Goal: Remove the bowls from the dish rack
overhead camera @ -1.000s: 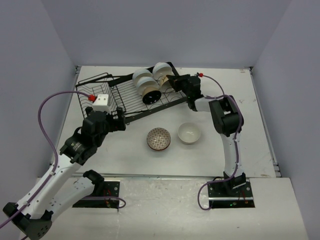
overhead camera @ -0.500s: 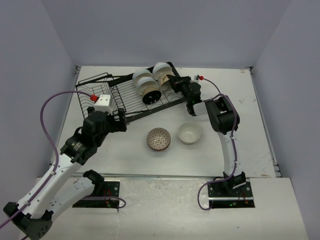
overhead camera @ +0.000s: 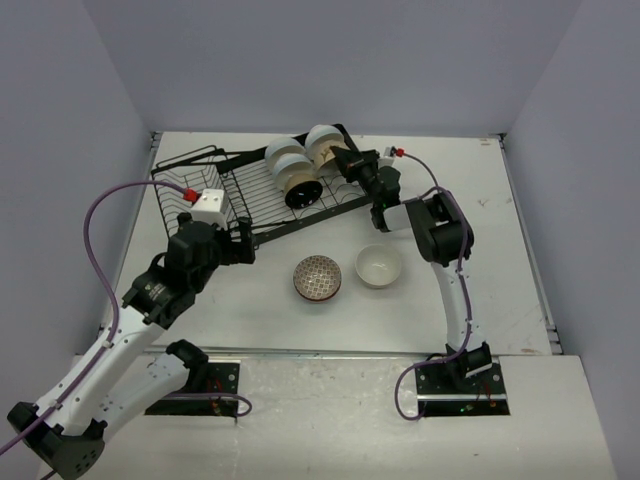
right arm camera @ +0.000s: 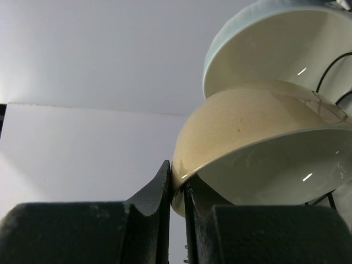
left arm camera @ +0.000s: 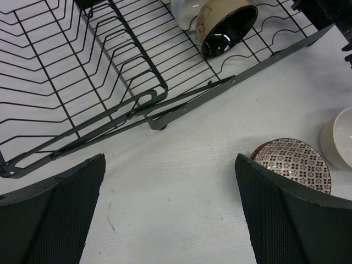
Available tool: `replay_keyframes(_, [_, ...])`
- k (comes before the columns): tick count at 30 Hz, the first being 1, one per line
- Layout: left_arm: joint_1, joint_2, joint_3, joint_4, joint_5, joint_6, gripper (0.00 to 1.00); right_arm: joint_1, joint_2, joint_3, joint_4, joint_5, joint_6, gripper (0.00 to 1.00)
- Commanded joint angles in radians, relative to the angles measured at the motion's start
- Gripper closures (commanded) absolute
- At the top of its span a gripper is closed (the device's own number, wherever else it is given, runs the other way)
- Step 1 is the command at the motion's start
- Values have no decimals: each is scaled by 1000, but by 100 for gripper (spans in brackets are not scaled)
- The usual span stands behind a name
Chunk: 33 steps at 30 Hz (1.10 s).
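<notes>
Next, my right gripper rises from the rack (overhead camera: 262, 190), moves back and lowers to release the tan bowl inside the plain white bowl (overhead camera: 379, 265), as that bowl is upright and empty.
The black wire dish rack (overhead camera: 262, 190) lies at the back of the table, tilted, with several bowls standing on edge at its right end. My right gripper (overhead camera: 343, 160) is shut on the rim of a tan bowl (right arm camera: 242, 126), one finger outside and one inside. Behind it stands a pale white bowl (right arm camera: 275, 44). A tan bowl with a dark inside (left arm camera: 225, 27) leans in the rack, with white bowls (overhead camera: 285, 154) beside it. My left gripper (left arm camera: 170, 220) hangs open over bare table, just in front of the rack's near edge (left arm camera: 181, 104).
Three bowls sit upright on the table in front of the rack: a patterned one nested in a red-rimmed one (overhead camera: 318, 277), and a plain white one (overhead camera: 380, 266). The patterned bowl (left arm camera: 294, 162) lies close to my left gripper's right finger. Grey walls enclose the table on three sides.
My right gripper has edged slightly left into the bowls at the rack's right end. The left arm and the bowls on the table have not moved.
</notes>
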Motion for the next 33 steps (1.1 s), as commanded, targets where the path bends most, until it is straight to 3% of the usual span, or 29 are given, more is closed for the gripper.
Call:
replay_keyframes(1, [11, -1, -6, 42, 20, 23, 0, 4, -9, 88, 253, -43, -5, 100])
replay_keyframes(7, [11, 2, -6, 45, 29, 26, 0, -2, -52, 56, 302, -69, -23, 100])
replay_keyframes(17, [19, -2, -3, 45, 34, 26, 0, -58, -437, -298, 290, -218, -209, 100])
replay_keyframes(23, [28, 1, -3, 48, 46, 30, 0, -68, -842, -444, -208, -285, -557, 100])
replay_keyframes(24, [27, -2, -3, 47, 43, 30, 0, -68, -935, -446, -394, -275, -664, 100])
replay_keyframes(26, [28, -5, -3, 47, 40, 28, 0, -63, -1017, -458, -600, -233, -774, 100])
replay_keyframes(28, [31, -5, -3, 47, 37, 28, 0, -63, -1119, -388, -838, -154, -894, 100])
replay_keyframes(29, [31, -5, -1, 45, 36, 28, 0, -59, -1139, -344, -1105, -131, -948, 100])
replay_keyframes(30, [33, -5, -3, 44, 34, 28, 0, -49, -1152, -296, -1259, -94, -1006, 100])
replay_keyframes(33, [36, -1, -3, 44, 36, 28, 0, 44, -1164, -159, -1654, 81, -1175, 100])
